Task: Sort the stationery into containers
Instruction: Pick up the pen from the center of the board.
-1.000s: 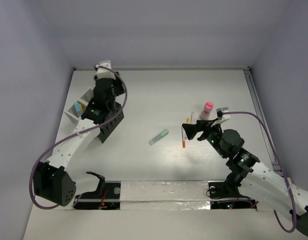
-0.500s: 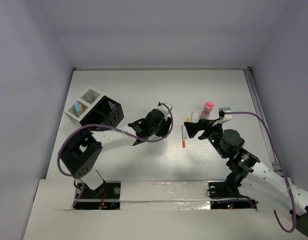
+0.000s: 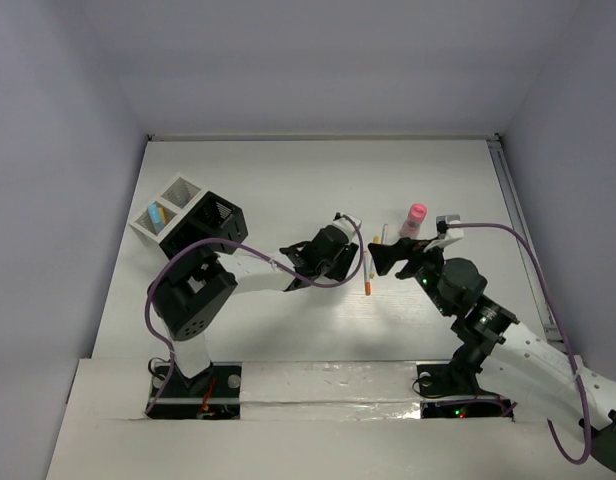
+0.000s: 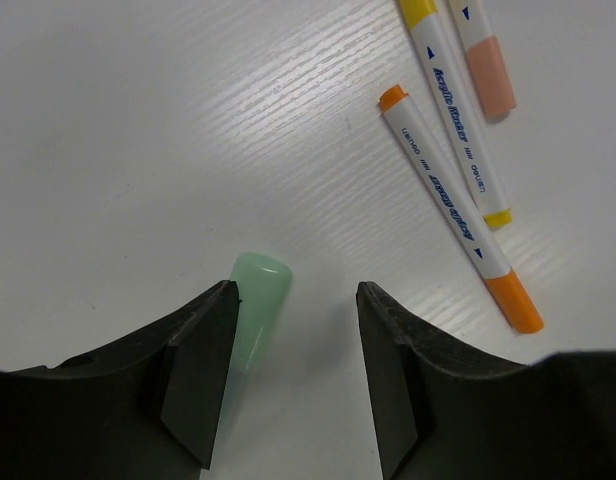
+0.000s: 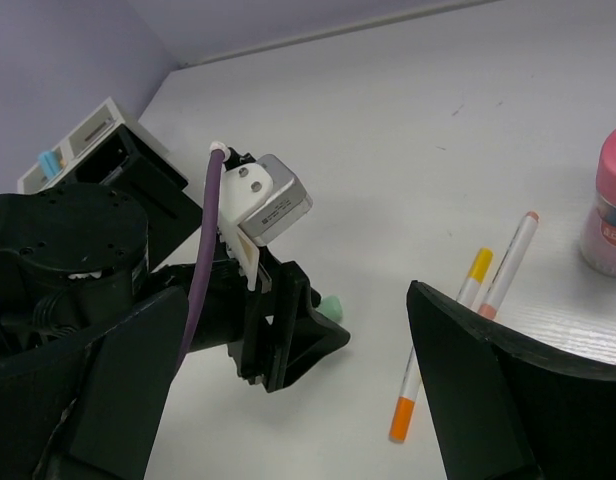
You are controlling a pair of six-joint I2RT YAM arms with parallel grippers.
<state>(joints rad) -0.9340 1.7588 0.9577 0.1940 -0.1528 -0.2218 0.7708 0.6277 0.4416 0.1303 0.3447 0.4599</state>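
Observation:
The green marker (image 4: 260, 300) sits off-centre against one fingertip, so next my left gripper needs to lower and shift away from the pens, bringing both fingertips around its exposed end.
A green marker (image 4: 260, 300) lies on the white table between my left gripper's (image 4: 296, 295) open jaws, close against the left finger, which hides part of it. Its tip also shows in the right wrist view (image 5: 334, 305). In the top view the left gripper (image 3: 323, 266) covers it. Three thin white pens lie to the right: an orange-ended one (image 4: 456, 212), a yellow-ended one (image 4: 453, 110) and a peach-ended one (image 4: 478, 60). My right gripper (image 3: 381, 258) is open and empty, just right of the pens (image 3: 368, 270). A small pink-capped bottle (image 3: 416, 218) stands behind it.
A white organiser (image 3: 173, 200) holding blue and yellow items and a black container stand at the far left. The left arm (image 3: 253, 270) stretches across the table's middle. Walls close in the table on three sides.
My left arm has swung from the organiser at the far left to the table's middle and lowered over the green marker. The right arm has not moved.

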